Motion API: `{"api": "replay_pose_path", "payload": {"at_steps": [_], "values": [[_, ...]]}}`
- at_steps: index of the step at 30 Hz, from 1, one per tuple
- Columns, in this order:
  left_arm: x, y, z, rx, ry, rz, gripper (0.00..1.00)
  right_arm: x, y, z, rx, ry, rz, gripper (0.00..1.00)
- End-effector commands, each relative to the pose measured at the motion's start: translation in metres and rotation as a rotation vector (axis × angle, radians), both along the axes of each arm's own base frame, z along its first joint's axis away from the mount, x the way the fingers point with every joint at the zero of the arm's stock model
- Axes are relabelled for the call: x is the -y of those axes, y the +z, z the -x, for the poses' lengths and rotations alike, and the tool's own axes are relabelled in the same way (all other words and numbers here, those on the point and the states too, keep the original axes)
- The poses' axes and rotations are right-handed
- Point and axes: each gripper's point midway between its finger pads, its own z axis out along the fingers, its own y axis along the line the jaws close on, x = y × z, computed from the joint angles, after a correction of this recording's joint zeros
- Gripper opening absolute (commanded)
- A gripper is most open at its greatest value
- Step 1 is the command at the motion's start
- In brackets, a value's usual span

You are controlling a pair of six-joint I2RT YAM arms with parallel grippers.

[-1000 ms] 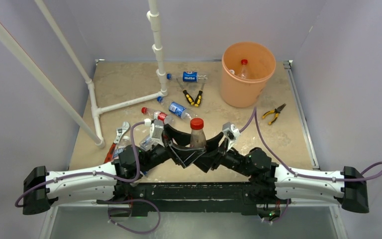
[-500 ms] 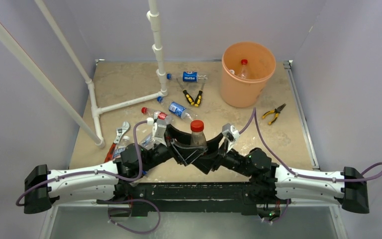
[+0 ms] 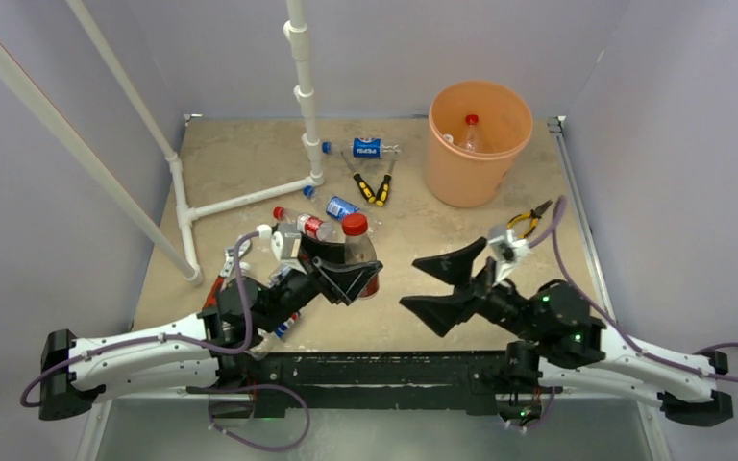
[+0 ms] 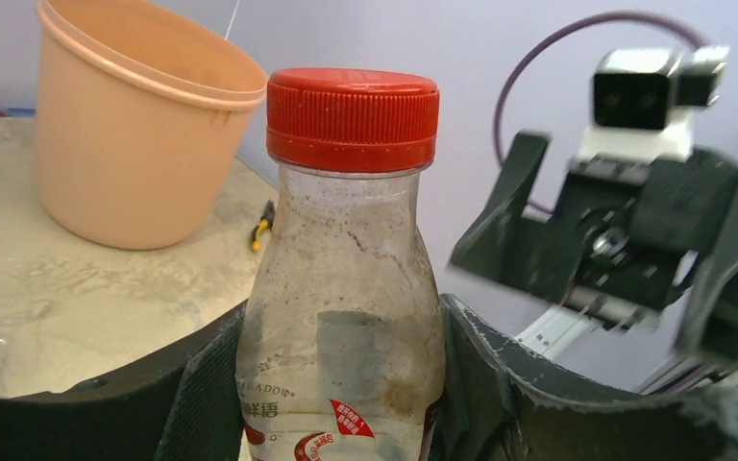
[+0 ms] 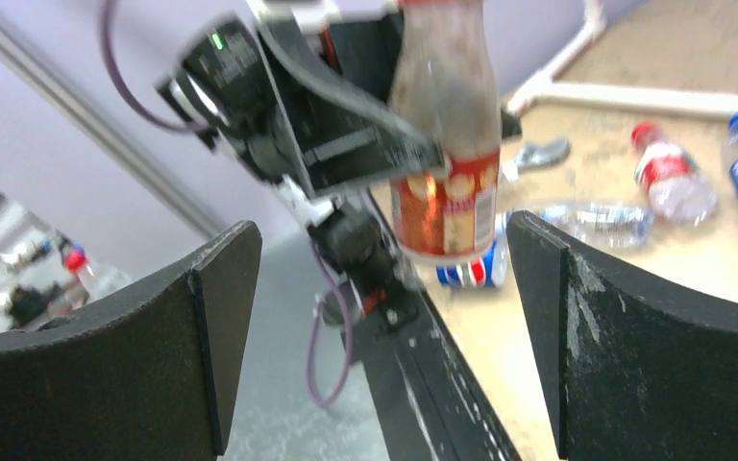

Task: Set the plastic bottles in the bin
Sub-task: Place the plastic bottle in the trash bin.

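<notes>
My right gripper goes to the left in the top view next, with its fingers around the bottle's neck. The neck stands free there above the other gripper's holding fingers.
My left gripper is shut on an upright, grimy clear bottle with a red cap and a red-gold label, held by its body between both pads. My right gripper stands wide open to the right of it, empty and apart from the bottle. The orange bin stands at the back right with one red-capped bottle inside. Loose plastic bottles lie on the table: a blue-labelled one by the pipe, another, and a red-capped one behind my left gripper.
A white pipe frame rises at the back left. Yellow-and-black pliers lie left of the bin, and another pair lies just beyond my right wrist. A red-handled wrench lies by my left arm.
The right gripper opened, let go of the red-capped bottle and drew back to the right. The left gripper shut on the bottle and carried it a little to the left.
</notes>
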Motion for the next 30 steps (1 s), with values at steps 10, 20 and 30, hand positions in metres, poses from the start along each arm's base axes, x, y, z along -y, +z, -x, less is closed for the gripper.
{"api": "replay_pose_path", "payload": {"at_steps": [10,20,30], "values": [[0.055,-0.031,0.051,0.074,-0.369,-0.297,0.00,-0.001,0.070,-0.026,-0.067,-0.140,0.027,0.94],[0.045,-0.031,0.051,0.087,-0.349,-0.280,0.00,-0.020,0.031,-0.035,-0.124,-0.158,0.162,0.87],[0.040,-0.027,0.052,0.105,-0.346,-0.268,0.00,-0.009,0.015,-0.044,-0.200,-0.239,0.172,0.88]]}}
